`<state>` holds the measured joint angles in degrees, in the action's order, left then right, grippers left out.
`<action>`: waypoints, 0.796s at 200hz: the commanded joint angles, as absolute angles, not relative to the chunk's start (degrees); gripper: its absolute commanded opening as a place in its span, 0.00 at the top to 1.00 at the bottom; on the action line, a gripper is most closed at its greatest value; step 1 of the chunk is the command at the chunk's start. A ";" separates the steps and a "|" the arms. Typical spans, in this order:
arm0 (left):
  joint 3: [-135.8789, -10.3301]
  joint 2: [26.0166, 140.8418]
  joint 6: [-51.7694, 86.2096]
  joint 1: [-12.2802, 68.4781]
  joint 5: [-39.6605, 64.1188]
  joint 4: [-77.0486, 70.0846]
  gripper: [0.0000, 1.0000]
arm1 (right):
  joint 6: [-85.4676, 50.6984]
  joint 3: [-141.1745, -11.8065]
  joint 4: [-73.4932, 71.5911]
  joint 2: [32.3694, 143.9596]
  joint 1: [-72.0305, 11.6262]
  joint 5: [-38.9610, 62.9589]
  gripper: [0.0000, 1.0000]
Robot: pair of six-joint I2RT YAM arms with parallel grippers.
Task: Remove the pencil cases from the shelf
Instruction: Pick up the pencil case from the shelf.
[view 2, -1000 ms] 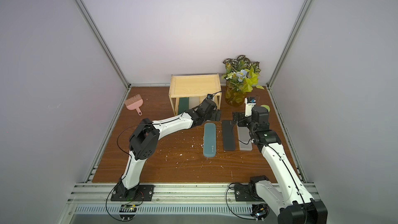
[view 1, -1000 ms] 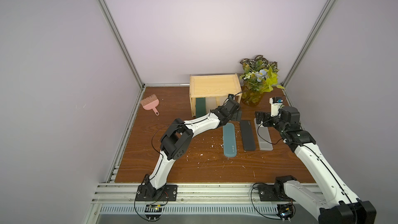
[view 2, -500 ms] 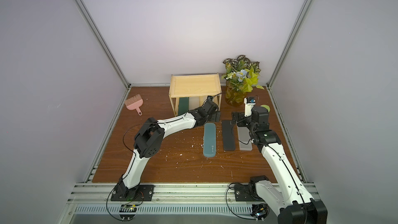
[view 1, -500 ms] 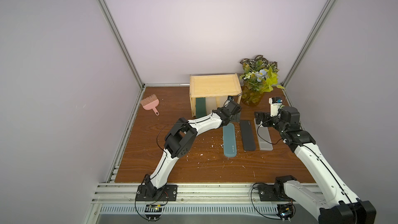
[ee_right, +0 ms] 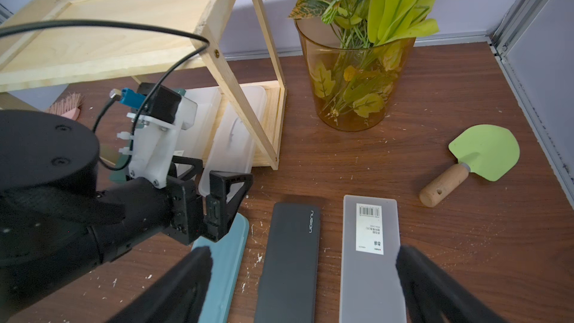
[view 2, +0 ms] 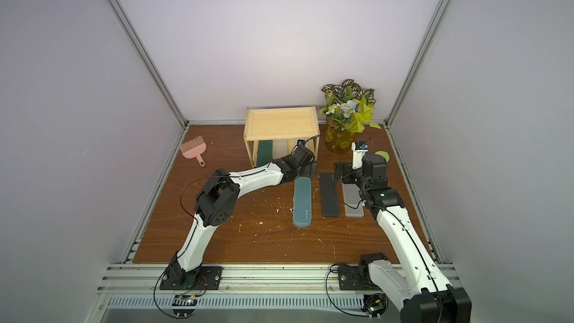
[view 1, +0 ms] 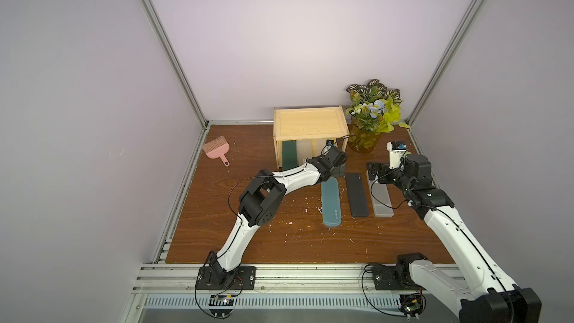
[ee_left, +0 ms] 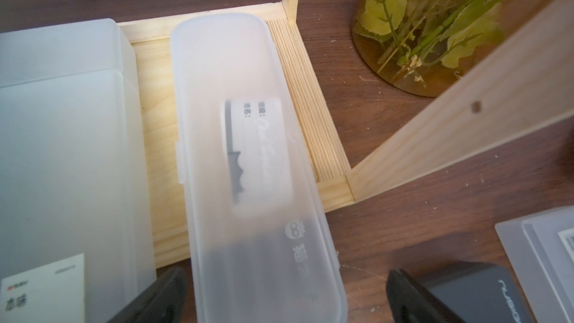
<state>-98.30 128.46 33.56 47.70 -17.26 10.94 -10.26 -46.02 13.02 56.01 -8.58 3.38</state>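
The left gripper lowers and closes on the clear case's near end (ee_left: 270,282) next, since it juts past the shelf and lies between and below the left gripper's fingers.
The pale wooden shelf (view 1: 310,122) stands at the back of the table. On its lower tier lie a dark green pencil case (view 1: 289,154), a frosted one (ee_left: 62,150) and a clear rounded one (ee_left: 248,166). My left gripper (ee_left: 285,301) is open, its fingers on either side of the clear case's near end without touching it. A teal case (view 1: 331,203), a black case (view 1: 357,194) and a frosted grey case with a barcode label (view 1: 382,200) lie side by side on the table. My right gripper (ee_right: 302,274) hovers open over the black and grey cases, holding nothing.
An amber vase of plants (view 1: 368,125) stands just right of the shelf. A green spatula with a wooden handle (ee_right: 484,150) lies at the right wall. A pink brush (view 1: 216,149) lies at the back left. White crumbs dot the table.
My left arm has lowered its open gripper around the clear case's end. The right arm has not moved.
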 commanded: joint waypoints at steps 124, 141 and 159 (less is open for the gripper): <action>-100.93 131.91 36.39 47.28 -18.46 15.64 0.00 | -10.28 -45.00 11.03 55.92 -8.88 4.49 0.01; -101.01 131.92 36.39 47.28 -18.72 15.82 0.01 | -10.28 -45.00 10.99 55.91 -8.90 4.56 0.01; -101.03 131.83 36.30 47.25 -18.94 15.91 0.07 | -10.28 -44.99 10.90 55.90 -8.90 4.50 0.01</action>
